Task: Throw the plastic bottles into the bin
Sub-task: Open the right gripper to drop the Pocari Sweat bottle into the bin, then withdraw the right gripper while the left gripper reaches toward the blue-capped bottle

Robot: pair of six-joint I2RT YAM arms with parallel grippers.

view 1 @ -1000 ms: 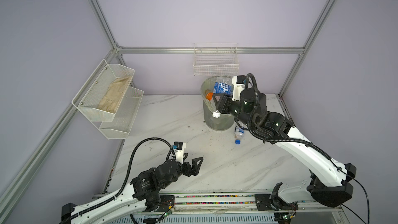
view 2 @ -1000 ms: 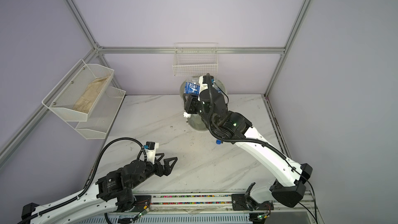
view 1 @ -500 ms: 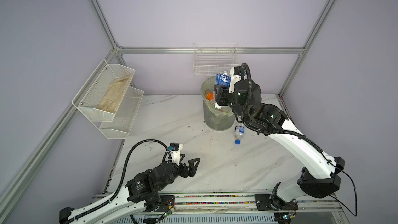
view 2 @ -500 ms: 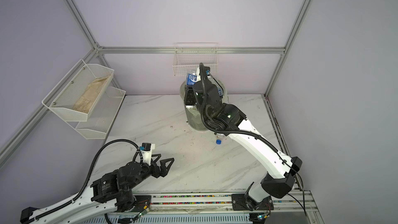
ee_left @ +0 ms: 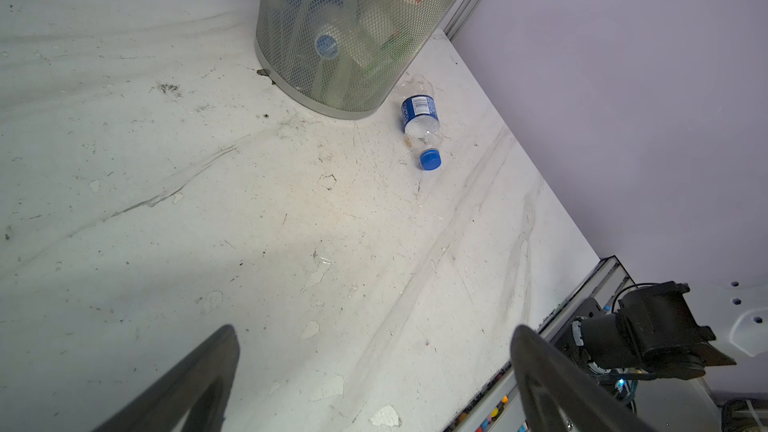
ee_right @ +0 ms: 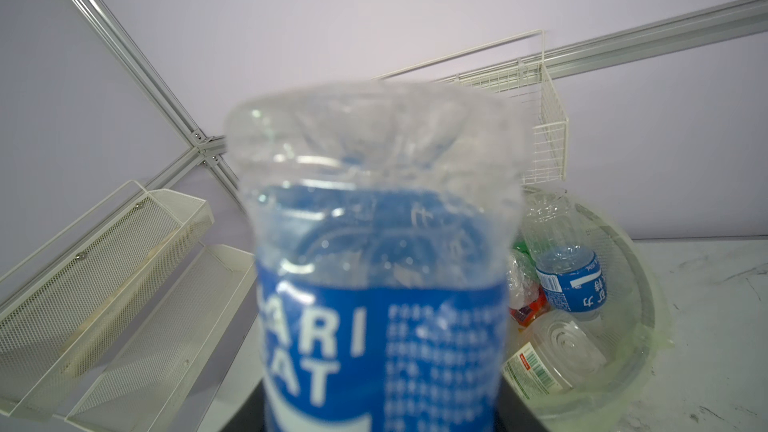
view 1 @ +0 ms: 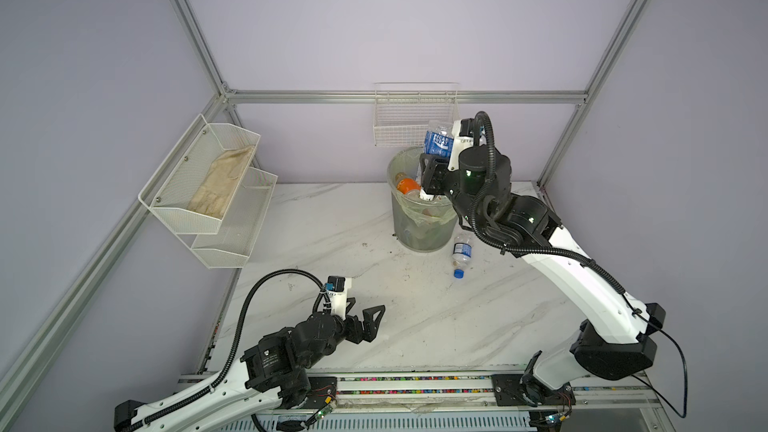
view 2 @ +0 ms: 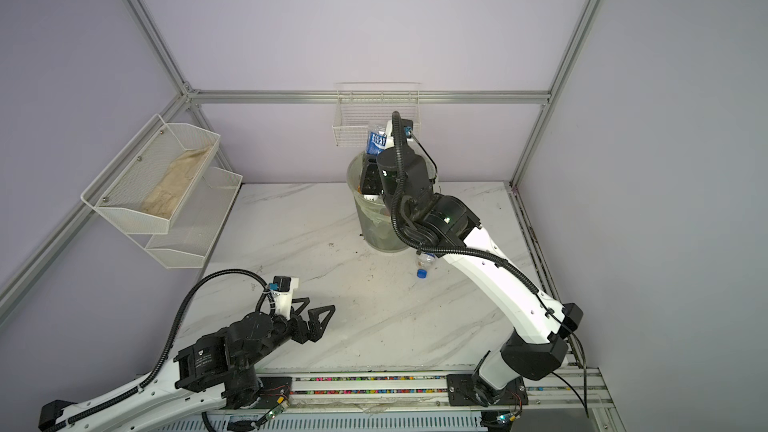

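My right gripper will next move farther outward over the bin's opening [view 1: 410,171] [ee_right: 560,316], open and let the clear plastic bottle go downward, because the bottle's end with the white cap already points into the bin.
My right gripper [view 1: 432,172] is shut on a clear plastic bottle with a blue label [view 1: 438,141], held upright with its white cap end down over the bin's mouth. That bottle [ee_right: 374,284] fills the right wrist view. The bin [view 1: 419,226] is a round grey mesh wastebasket with a pale green liner, standing at the back of the table. Several bottles [ee_right: 569,280] lie inside it. Another blue-labelled bottle with a blue cap [view 1: 461,253] [ee_left: 420,118] lies on the table against the bin's base. At the front left my left gripper [view 1: 365,317] hangs open and empty.
A white wire basket [view 1: 415,118] hangs on the back wall just behind the held bottle. A two-tier white mesh shelf [view 1: 220,184] holding a folded cloth juts from the left wall. A rail [view 1: 415,384] runs along the table's front edge.
The right arm has lifted the blue-labelled bottle higher over the bin and swung in closer to it. The left arm has barely moved.
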